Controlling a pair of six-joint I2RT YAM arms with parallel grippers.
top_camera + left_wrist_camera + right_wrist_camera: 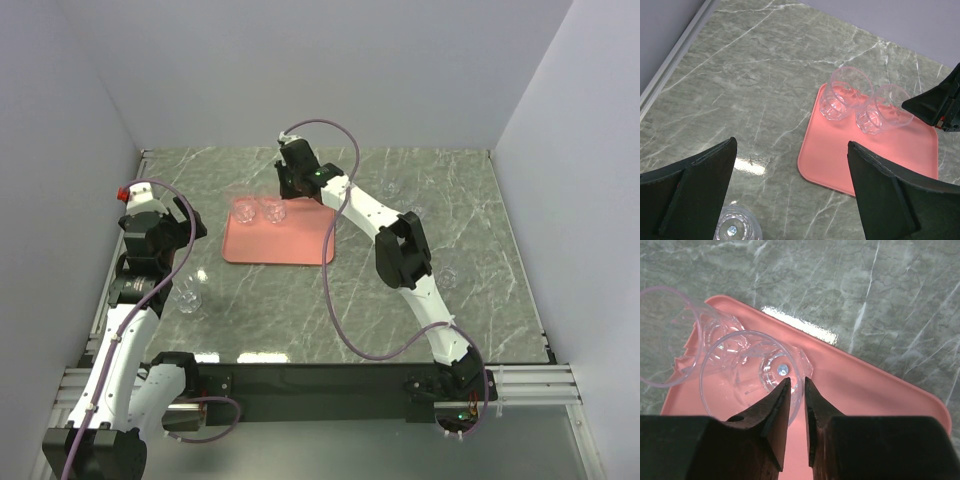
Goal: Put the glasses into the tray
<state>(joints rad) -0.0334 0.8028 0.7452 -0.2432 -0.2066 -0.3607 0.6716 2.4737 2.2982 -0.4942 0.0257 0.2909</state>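
My left gripper will next move back and down and narrow its fingers over the loose glass's rim point(192, 284). That glass stands below my gripper and nearer my base.
The salmon-pink tray point(290, 250) point(875, 160) point(865, 390) lies mid-table. Two clear glasses point(245, 210) point(272, 211) stand upright at its far left end, also in the left wrist view point(842, 97) point(880, 112). My right gripper point(290, 185) point(796, 380) is over the right-hand one point(750, 370). Its jaws are slightly parted and straddle that glass's near rim, with pink tray showing in the gap. The other tray glass point(670, 335) stands just left of it. My left gripper point(165, 205) point(791, 143) hangs wide open over the table left of the tray, holding nothing. A loose glass point(735, 227) point(188, 298) sits below its left finger.
More clear glasses stand on the marble at the right point(394, 187) point(413, 212) point(447, 277). Grey walls close the table on the left, back and right. The right arm's purple cable point(335, 270) loops over the tray's right end.
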